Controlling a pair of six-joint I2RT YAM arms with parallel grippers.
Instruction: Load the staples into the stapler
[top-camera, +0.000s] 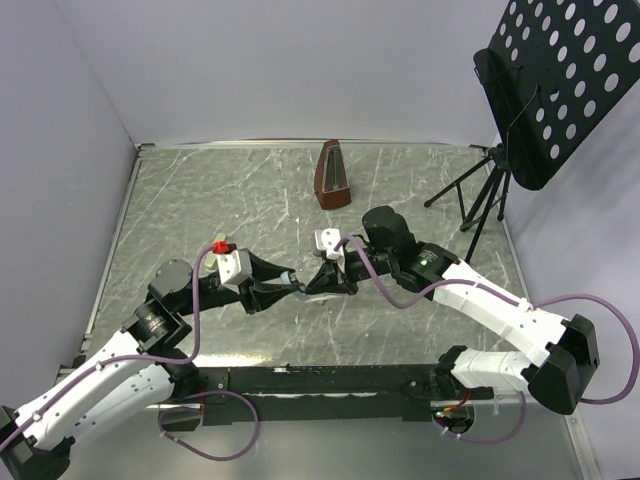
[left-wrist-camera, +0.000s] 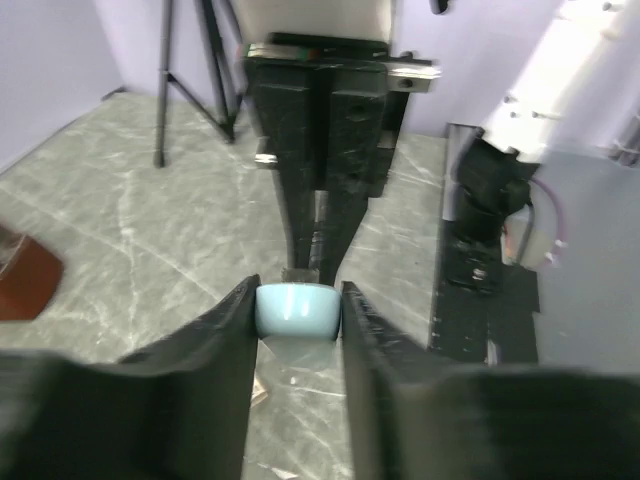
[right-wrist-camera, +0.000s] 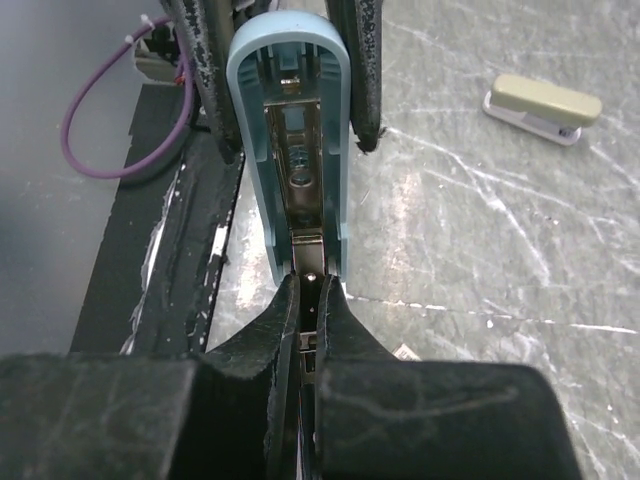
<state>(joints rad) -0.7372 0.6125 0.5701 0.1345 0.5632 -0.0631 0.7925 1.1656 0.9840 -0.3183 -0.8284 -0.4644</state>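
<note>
Next, my right gripper swings left in the top view, turning and lowering the open stapler onto bare tabletop (top-camera: 266, 308) (right-wrist-camera: 385, 215), since the stapler hangs above the tabletop.
A light blue stapler (top-camera: 300, 289) is held above the table between both grippers. My left gripper (left-wrist-camera: 297, 300) is shut on its rounded blue end (left-wrist-camera: 295, 312). In the right wrist view the stapler's blue shell (right-wrist-camera: 250, 150) faces the camera, open, showing its inner metal channel. My right gripper (right-wrist-camera: 309, 290) is shut on the grey metal rail (right-wrist-camera: 306, 255) that runs out of the shell. A tiny tan scrap (right-wrist-camera: 405, 352) lies on the table under the stapler, also in the left wrist view (left-wrist-camera: 258, 393); I cannot tell if it is the staples box. No loose staple strip shows.
A small cream and white oblong thing (right-wrist-camera: 541, 107) lies on the table beyond the stapler. A brown metronome (top-camera: 333, 177) stands at the back. A black music stand (top-camera: 560, 80) on a tripod (top-camera: 470, 190) stands at the back right.
</note>
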